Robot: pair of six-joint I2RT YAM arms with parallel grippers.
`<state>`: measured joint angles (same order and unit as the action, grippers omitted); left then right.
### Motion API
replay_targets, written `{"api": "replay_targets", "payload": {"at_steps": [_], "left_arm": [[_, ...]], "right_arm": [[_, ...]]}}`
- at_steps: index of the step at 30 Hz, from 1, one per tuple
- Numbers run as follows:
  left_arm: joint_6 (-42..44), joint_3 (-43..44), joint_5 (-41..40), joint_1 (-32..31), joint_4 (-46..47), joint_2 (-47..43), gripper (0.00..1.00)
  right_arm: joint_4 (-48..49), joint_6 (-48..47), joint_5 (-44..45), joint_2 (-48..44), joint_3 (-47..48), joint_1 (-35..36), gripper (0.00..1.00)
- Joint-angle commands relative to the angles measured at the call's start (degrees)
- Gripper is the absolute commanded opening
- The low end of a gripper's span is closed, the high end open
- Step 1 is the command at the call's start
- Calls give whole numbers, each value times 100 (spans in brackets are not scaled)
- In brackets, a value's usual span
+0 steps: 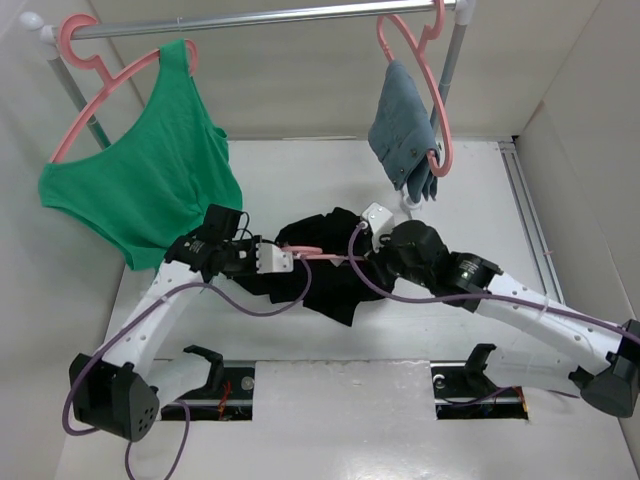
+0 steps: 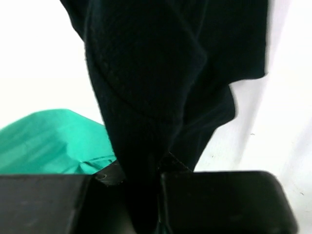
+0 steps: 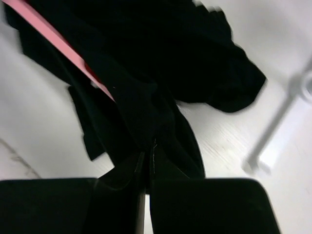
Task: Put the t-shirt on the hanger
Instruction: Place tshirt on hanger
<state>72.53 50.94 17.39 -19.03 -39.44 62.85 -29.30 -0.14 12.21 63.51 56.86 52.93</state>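
Observation:
The hanger's pink arm (image 1: 335,258) (image 3: 63,46) goes into the t-shirt, so I need to turn my right gripper toward the left in the top view next, along that arm, and release the t-shirt.
The black t-shirt (image 1: 325,280) lies crumpled on the white table between my two arms. It fills the left wrist view (image 2: 161,73) and the right wrist view (image 3: 161,63). The salmon-pink hanger (image 1: 305,250) pokes out of the fabric; only a short piece shows, and one arm of it shows in the right wrist view (image 3: 53,41). My left gripper (image 1: 288,262) is shut on a fold of the shirt (image 2: 158,170) at its left side. My right gripper (image 1: 358,252) is shut on shirt fabric (image 3: 148,163) at its right side.
A metal rail (image 1: 260,18) crosses the back. On it hang a green tank top (image 1: 150,180) on a pink hanger and a grey-blue garment (image 1: 405,125) on another. The rack's white foot (image 1: 410,205) stands behind the shirt. White walls enclose the table.

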Motion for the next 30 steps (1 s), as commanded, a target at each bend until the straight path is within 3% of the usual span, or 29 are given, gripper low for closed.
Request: {"api": "replay_targets", "payload": {"at_steps": [1,5,10,13,14,15,18,23,30], "left_arm": [[366,285,774,-101,-450,-518,0],[857,172,1083,-233,-740,-897,0],[859,240,1302,-356,-793,-880,0],[859,381,1434,-356,-793,-827,0],[859,382,1504,-356,-793,-827,0],[859,382,1504,-356,-793,-827,0],[859,435,1610,-356,-793,-774,0],[719,574,1802,-356,-793,-528,0],[718,848,2084,-356,-793,-256,0]], "right_arm": [[1705,-373,-1158,-391,-175,42,0],[1770,-802,-1554,-339,69,42,0],[1489,-1049,-2248,30,457,42,0],[1199,-1172,-2101,92,457,42,18],[1111,-1172,-2100,92,397,42,27],[963,-1172,-2100,14,344,42,45],[908,-1233,-2380,-206,290,42,63],[908,-1128,-2504,-874,106,42,79],[1093,-1023,-2785,-735,53,95,77]]}}
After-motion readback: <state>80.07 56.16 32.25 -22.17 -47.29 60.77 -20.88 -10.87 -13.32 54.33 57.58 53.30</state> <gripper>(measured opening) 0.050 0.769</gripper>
